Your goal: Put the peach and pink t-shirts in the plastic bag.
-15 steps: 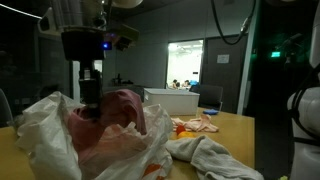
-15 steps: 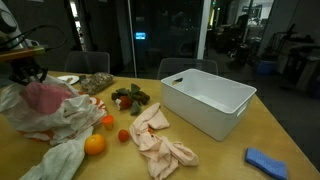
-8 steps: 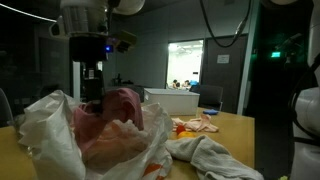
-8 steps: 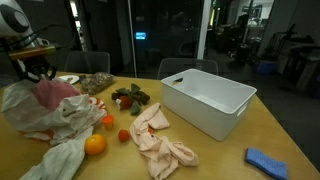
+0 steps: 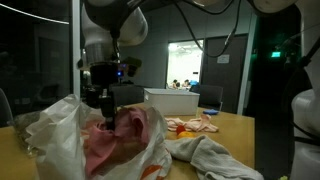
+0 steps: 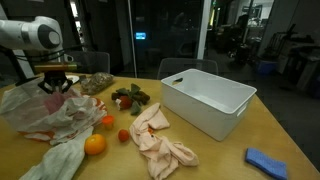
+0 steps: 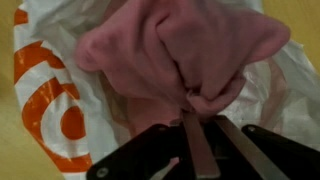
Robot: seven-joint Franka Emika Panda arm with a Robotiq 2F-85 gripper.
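Note:
Pink cloth still bunches at the plastic bag's rim, so my gripper will next lower the pink t-shirt's fold into the plastic bag's opening below and release.
The pink t-shirt [image 7: 180, 55] is bunched up over the open white and orange plastic bag [image 7: 55, 90]. My gripper [image 7: 200, 105] is shut on a fold of the pink t-shirt. In both exterior views the gripper [image 5: 108, 112] [image 6: 55, 86] hangs low over the bag [image 5: 60, 140] [image 6: 40, 112], with pink cloth [image 5: 125, 140] inside the bag mouth. The peach t-shirt [image 6: 155, 140] lies crumpled on the table near the table's front; it also shows in an exterior view [image 5: 195, 126].
A white plastic bin [image 6: 207, 102] stands on the wooden table [image 6: 270, 135]. An orange [image 6: 94, 144], small fruits [image 6: 123, 135], a white cloth [image 6: 55, 162], a blue sponge [image 6: 270, 161] and a plant-like pile [image 6: 128, 97] lie around the bag.
My gripper has moved sideways and lower with the pink t-shirt, pushing the shirt from above the bag down into the bag mouth.

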